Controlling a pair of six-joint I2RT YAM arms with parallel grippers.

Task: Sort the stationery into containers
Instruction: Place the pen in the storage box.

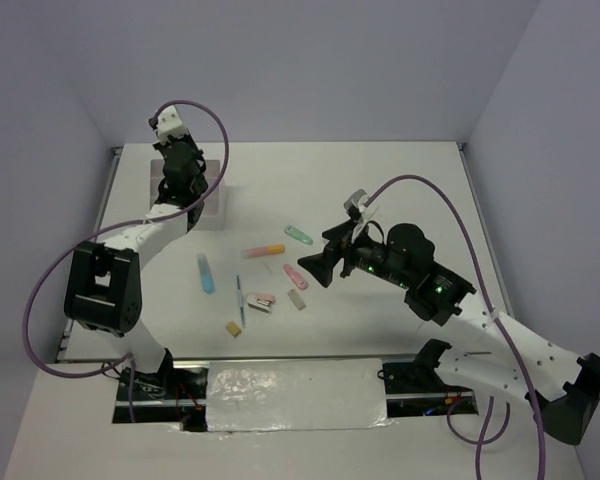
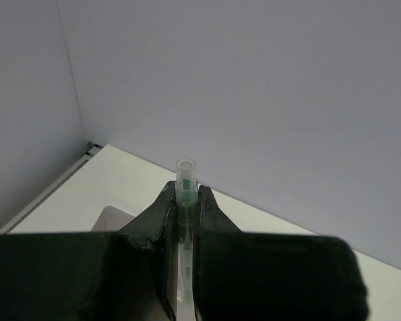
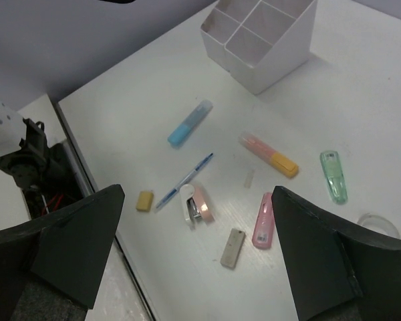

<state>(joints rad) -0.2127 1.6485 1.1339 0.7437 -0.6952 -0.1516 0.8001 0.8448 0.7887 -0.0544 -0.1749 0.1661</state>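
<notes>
I should shift my left gripper to the left in the top view, over the white container's far section (image 1: 158,173) (image 2: 112,221) away from the highlighters, as it hangs over the container's middle.
My left gripper (image 2: 186,195) is shut on a thin pen (image 2: 186,175) with a clear cap and green inside. It is held up over the far left of the table, above the white divided container (image 1: 216,206), which the arm partly hides. My right gripper (image 3: 197,199) stands open above the loose stationery with nothing between its fingers. Below it lie a pink-and-white stapler (image 3: 198,204), a blue pen (image 3: 185,180), a yellow eraser (image 3: 144,200), a tan block (image 3: 232,248), a pink highlighter (image 3: 262,220), an orange-yellow highlighter (image 3: 270,154), a blue highlighter (image 3: 190,123), a green one (image 3: 333,176) and a clear tape ring (image 3: 379,225).
The container (image 3: 260,39) shows several thin-walled compartments at the far end of the right wrist view. A small clear piece (image 3: 249,178) lies near the orange-yellow highlighter. The table's near edge and cabling (image 3: 37,160) run on the left of that view.
</notes>
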